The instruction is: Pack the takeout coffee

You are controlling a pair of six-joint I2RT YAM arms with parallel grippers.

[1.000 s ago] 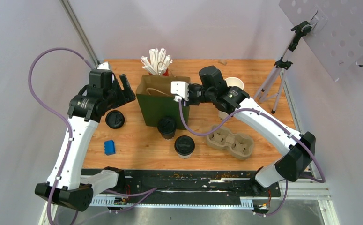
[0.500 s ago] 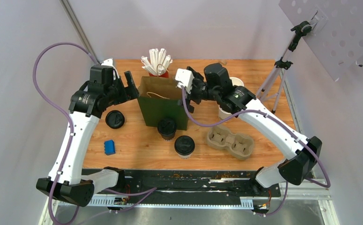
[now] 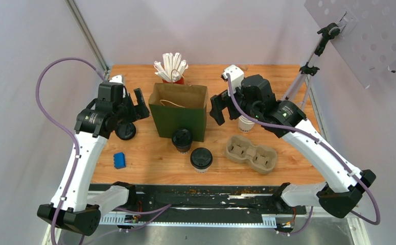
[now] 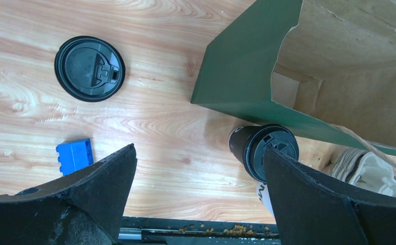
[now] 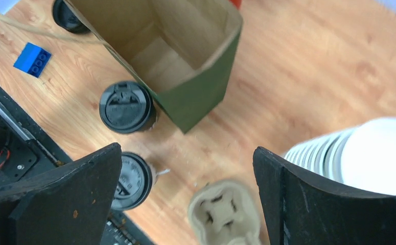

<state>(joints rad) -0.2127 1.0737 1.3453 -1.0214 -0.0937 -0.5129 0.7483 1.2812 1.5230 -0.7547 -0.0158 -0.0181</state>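
Observation:
My right gripper should move back and down and turn to close on the narrow middle of the beige pulp cup carrier, because it narrows between its wells.
Two takeout coffee cups with black sip lids stand in front of the green paper bag (image 3: 179, 116). One cup (image 3: 182, 138) is right against the bag, and the white-walled one (image 3: 201, 158) is nearer the table's front edge. The bag stands upright, its mouth open. My left gripper (image 3: 136, 104) hovers open just left of the bag, holding nothing. My right gripper (image 3: 219, 108) hangs open just right of the bag, also holding nothing. The left wrist view shows the bag (image 4: 247, 76) and the closer cup (image 4: 270, 149). The right wrist view shows both cups (image 5: 126, 107) (image 5: 133, 181) and the bag's bare brown inside (image 5: 180, 46).
A loose black lid (image 3: 125, 130) and a blue brick (image 3: 119, 160) lie left of the bag. A beige pulp cup carrier (image 3: 252, 153) sits at the front right. A stack of lidless white cups (image 5: 359, 153) stands by my right arm. A red cup of straws (image 3: 171, 69) is behind the bag, a tripod (image 3: 299, 87) at the far right.
Both grippers have opened wide and drawn back from the bag's rim. The right one let go of the bag's right edge and swung right. The bag now stands by itself.

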